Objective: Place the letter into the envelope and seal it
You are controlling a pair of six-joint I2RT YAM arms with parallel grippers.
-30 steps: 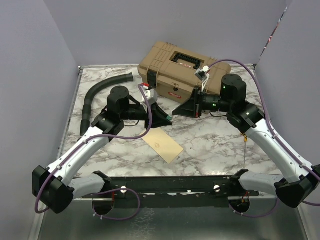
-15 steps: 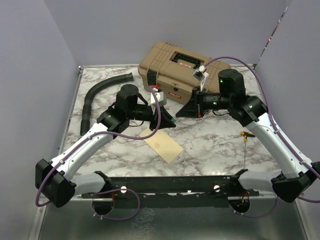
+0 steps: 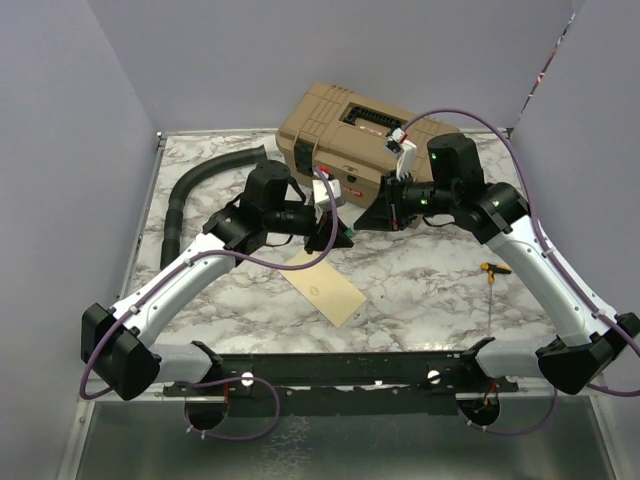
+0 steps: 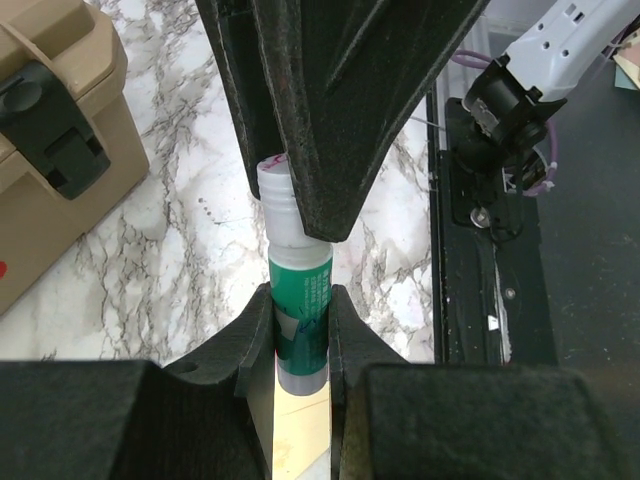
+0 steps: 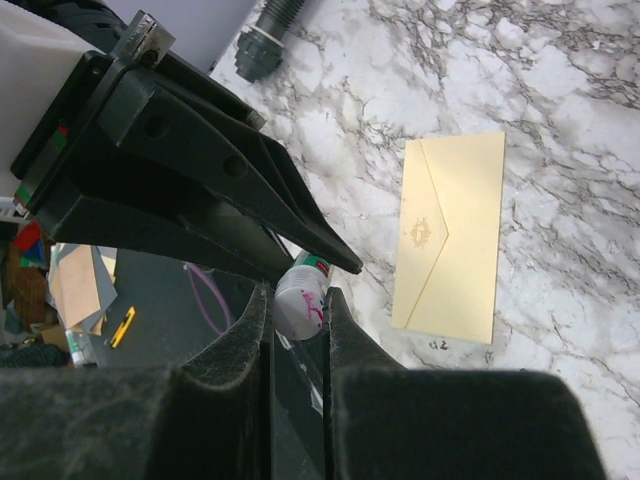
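The flap lies folded down, so my left gripper will next go down, away from the right gripper, to the bare marble in front of the toolbox and release the glue stick.
The pale yellow envelope lies flat on the marble table, flap folded down, with a small emblem at the flap tip; it also shows in the right wrist view. The letter is not in view. My left gripper is shut on the green body of a glue stick, held in the air above the envelope's far end. My right gripper meets it tip to tip and is shut on the stick's white cap. In the top view the left gripper and right gripper touch in front of the toolbox.
A tan toolbox stands at the back centre, close behind the grippers. A black corrugated hose curves along the back left. A small yellow tool lies on the table at the right.
The left arm has swung slightly right with the glue stick, and the right gripper has stayed close to it. The two grippers now join at the stick. The envelope has not moved.
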